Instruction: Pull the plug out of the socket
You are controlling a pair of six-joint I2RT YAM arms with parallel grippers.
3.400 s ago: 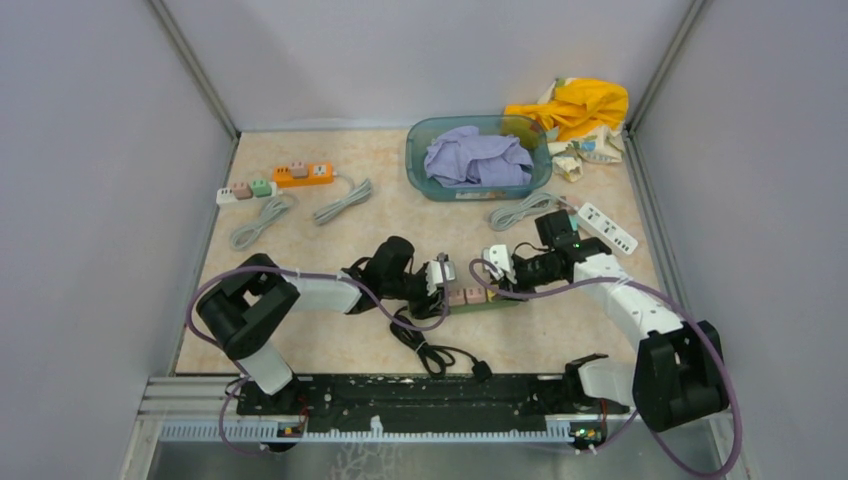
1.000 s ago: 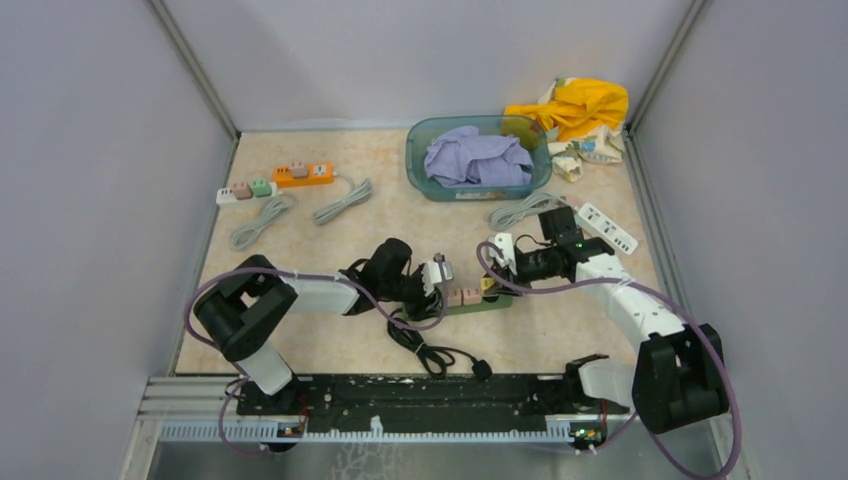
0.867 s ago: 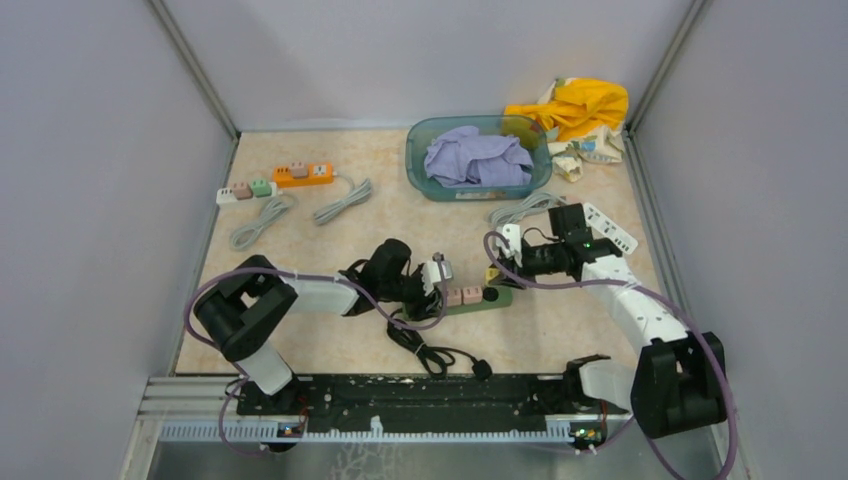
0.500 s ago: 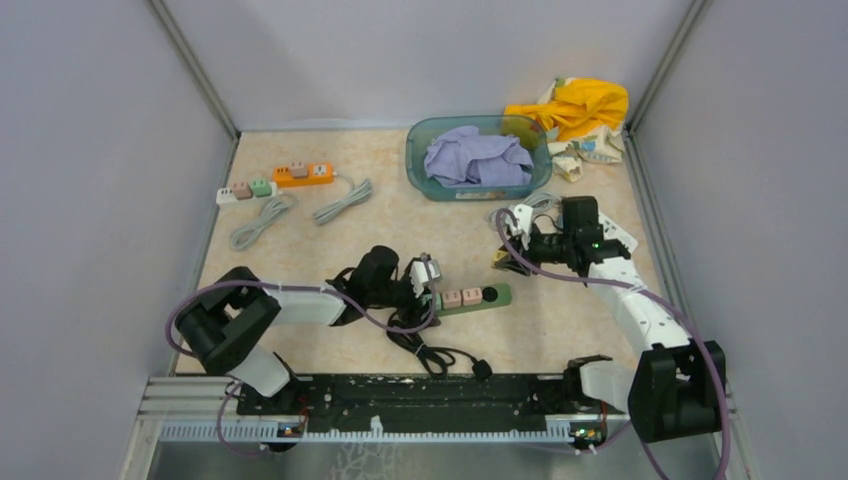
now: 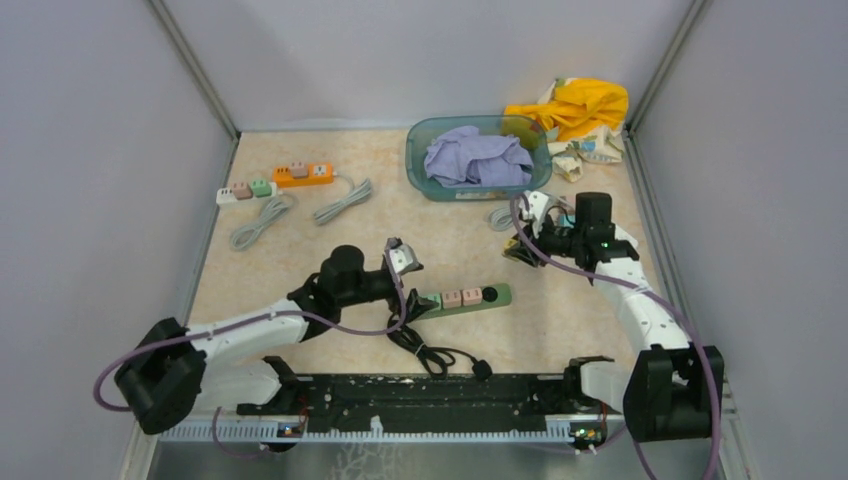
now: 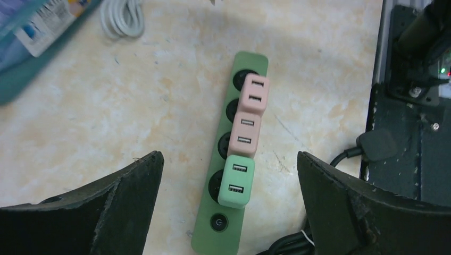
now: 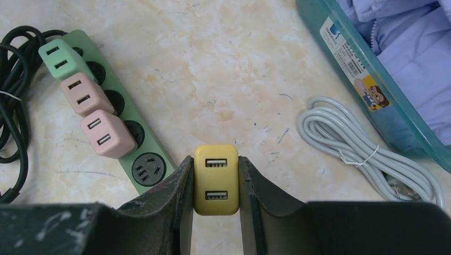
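My right gripper turns next and moves the yellow plug (image 7: pixel 216 179) away from my base, then down beside the coiled white cord.
The green socket strip (image 5: pixel 503 293) lies flat mid-table, also showing in the left wrist view (image 6: pixel 210 241) and the right wrist view (image 7: pixel 159 161). A green plug (image 6: pixel 236 182) and two pink plugs (image 6: pixel 244 133) sit in it. Its end outlet (image 7: pixel 145 168) is bare. My right gripper (image 7: pixel 215 159) is shut on a yellow plug (image 7: pixel 216 179), held above the table to the right of the strip and clear of it (image 5: pixel 522 250). My left gripper (image 6: pixel 230 156) hangs open over the strip's switch end, touching nothing (image 5: pixel 400 258).
A teal basin (image 5: pixel 415 150) of purple cloth stands at the back, with a yellow cloth (image 5: pixel 575 105) beyond it. A coiled white cord (image 7: pixel 367 159) lies near the basin. An orange strip (image 5: pixel 303 174) lies at the back left. Black cable (image 5: pixel 430 350) trails near the front rail.
My right gripper pulled the yellow plug out of the strip's end outlet and carried it back and right. My left gripper opened, let go of the strip and drew back to the left.
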